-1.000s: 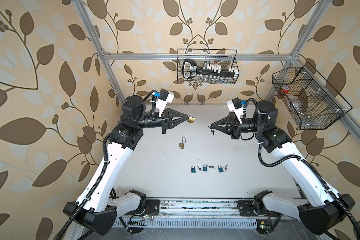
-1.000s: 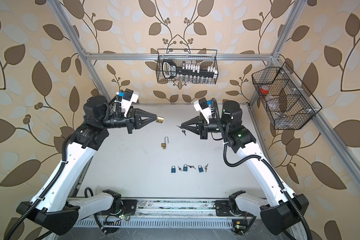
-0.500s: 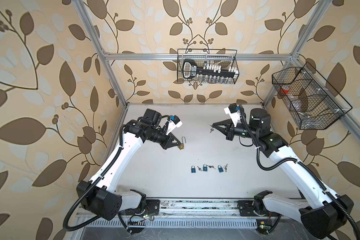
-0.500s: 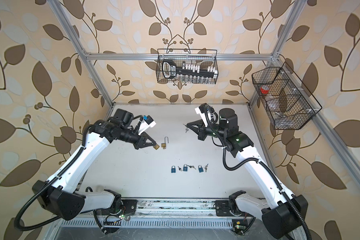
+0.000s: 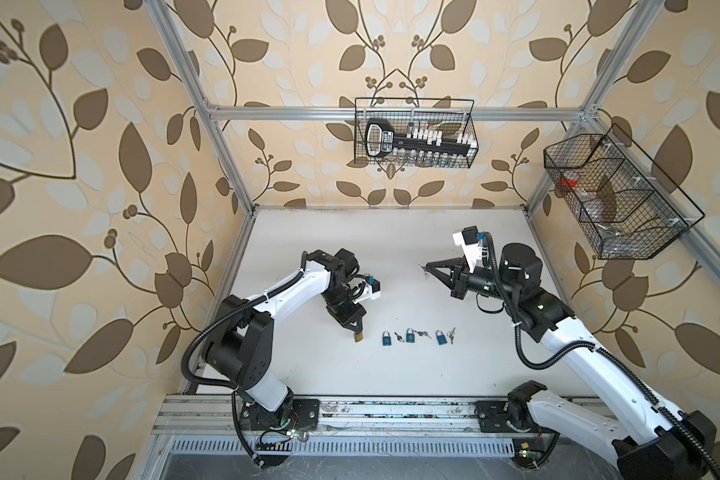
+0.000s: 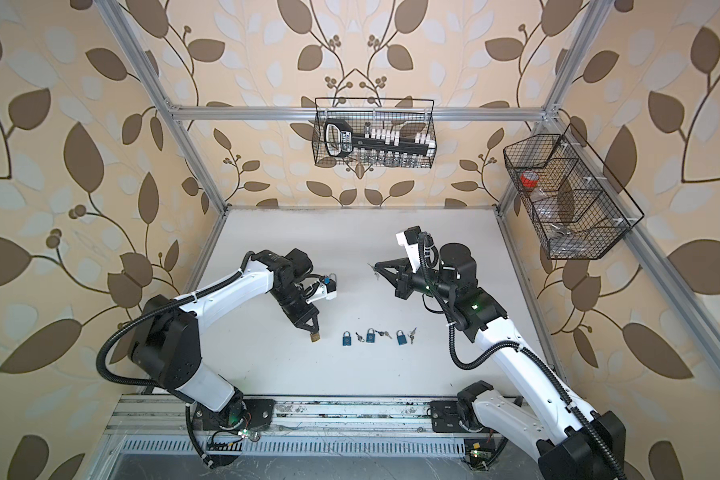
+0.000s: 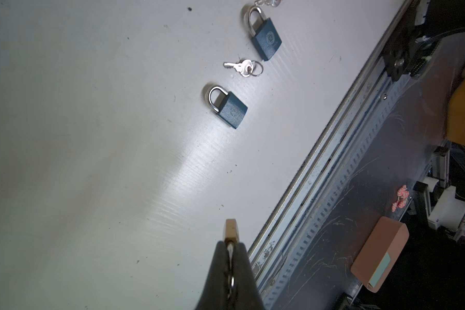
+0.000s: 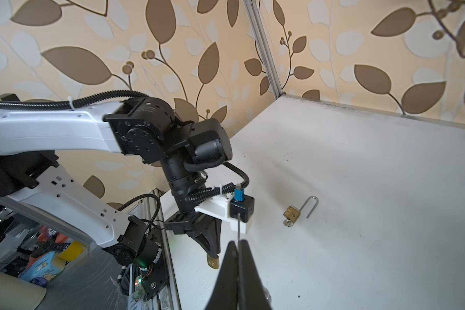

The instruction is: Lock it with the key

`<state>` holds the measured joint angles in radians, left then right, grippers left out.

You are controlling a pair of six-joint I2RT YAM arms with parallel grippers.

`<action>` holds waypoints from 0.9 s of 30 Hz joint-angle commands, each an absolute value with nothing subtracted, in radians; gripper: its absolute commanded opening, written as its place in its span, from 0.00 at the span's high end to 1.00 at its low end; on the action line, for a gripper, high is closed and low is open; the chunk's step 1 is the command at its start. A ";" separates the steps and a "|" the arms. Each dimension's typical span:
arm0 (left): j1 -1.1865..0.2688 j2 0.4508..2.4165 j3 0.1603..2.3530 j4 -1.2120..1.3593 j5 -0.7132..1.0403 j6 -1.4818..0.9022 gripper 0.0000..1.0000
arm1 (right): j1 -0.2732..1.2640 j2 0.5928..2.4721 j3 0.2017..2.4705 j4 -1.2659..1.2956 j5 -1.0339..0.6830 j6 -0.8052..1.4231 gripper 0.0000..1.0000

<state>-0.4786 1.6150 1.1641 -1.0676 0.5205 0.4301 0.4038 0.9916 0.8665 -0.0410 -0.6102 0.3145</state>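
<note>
The brass padlock is still hanging above the table, so my left gripper needs to go down next to the bare tabletop beside the nearest blue padlock and release the shackle.
My left gripper points down, low over the table, shut on the shackle of a small brass padlock whose body hangs below the tips. It hangs just left of a row of blue padlocks. My right gripper is raised at centre right, shut on a small key whose thin blade sticks out past the tips. A second brass padlock lies on the table with its shackle open and a key in its keyhole. In both top views the left wrist camera mostly hides it.
Three blue padlocks lie in a row near the front, with small keys between them. A metal rail runs along the front table edge. Wire baskets hang on the back wall and the right wall.
My left arm has swung down and toward the front with the brass padlock, from a raised spot at centre to beside the blue padlocks. The right gripper's tip has barely moved.
</note>
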 commanded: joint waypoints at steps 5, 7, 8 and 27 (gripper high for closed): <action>-0.495 1.714 1.167 -1.065 0.470 0.511 1.00 | 0.406 0.973 0.873 -0.051 -0.592 0.308 1.00; -0.495 1.743 1.176 -1.065 0.469 0.512 1.00 | 0.406 0.977 0.871 -0.053 -0.594 0.307 1.00; -0.497 1.758 1.181 -1.065 0.474 0.513 1.00 | 0.406 0.978 0.871 -0.055 -0.597 0.309 1.00; -0.526 1.880 1.200 -1.021 0.453 0.538 0.94 | 0.406 0.981 0.866 -0.072 -0.601 0.312 1.00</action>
